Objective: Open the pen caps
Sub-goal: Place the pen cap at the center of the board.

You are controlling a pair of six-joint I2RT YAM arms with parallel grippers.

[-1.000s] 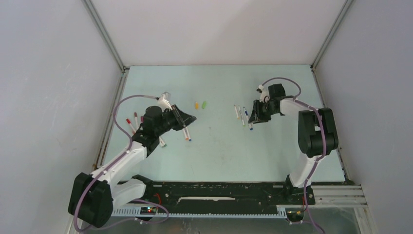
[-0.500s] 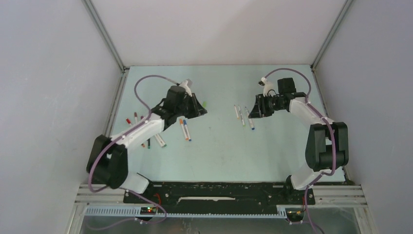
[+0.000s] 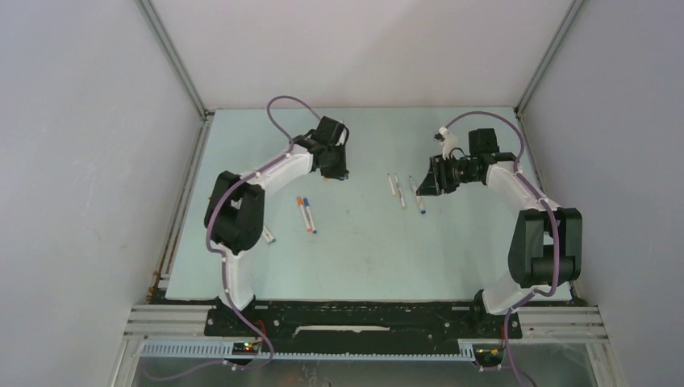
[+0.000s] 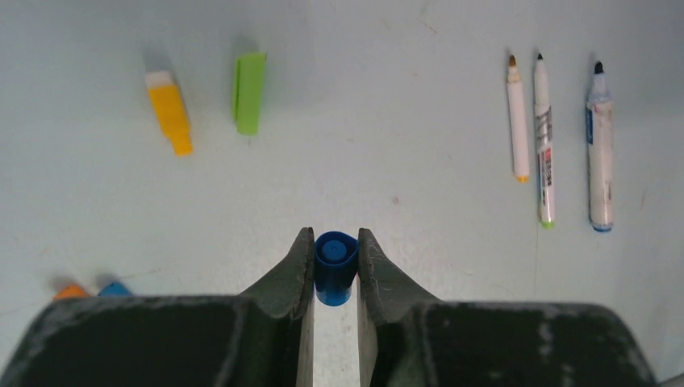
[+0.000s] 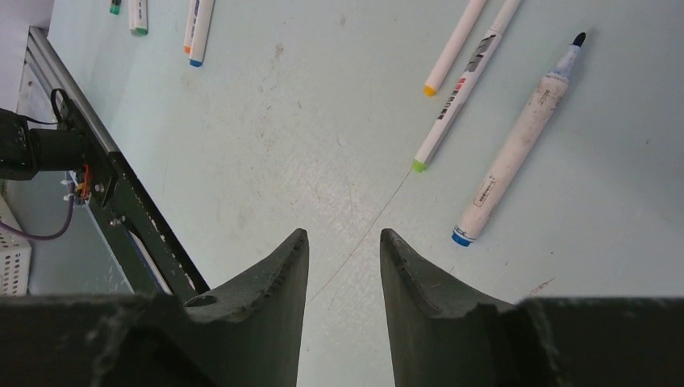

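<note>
The left gripper moves toward the open pens next and lowers the small blue pen cap beside the green cap, where the table is empty.
My left gripper [image 4: 335, 242] is shut on a small blue pen cap [image 4: 335, 266], held just above the table. Ahead of it lie a yellow cap [image 4: 170, 111] and a green cap [image 4: 249, 91], side by side. In the top view the left gripper [image 3: 339, 169] is at the back centre, covering those two caps. My right gripper [image 5: 343, 238] is open and holds nothing. It hovers beside three uncapped white pens: one with an orange end [image 5: 456, 44], one with a green end [image 5: 460, 93] and one with a blue end [image 5: 516, 141].
Two capped pens, orange and blue [image 3: 305, 214], lie left of centre, with another pen [image 3: 268, 235] nearer the left arm. The three open pens [image 3: 401, 192] lie right of centre. A black rail [image 5: 137, 210] runs along the near edge. Walls close in the left and right sides.
The left arm has swung from the front left to the back centre, carrying the blue cap. The right gripper has opened a little and risen.
</note>
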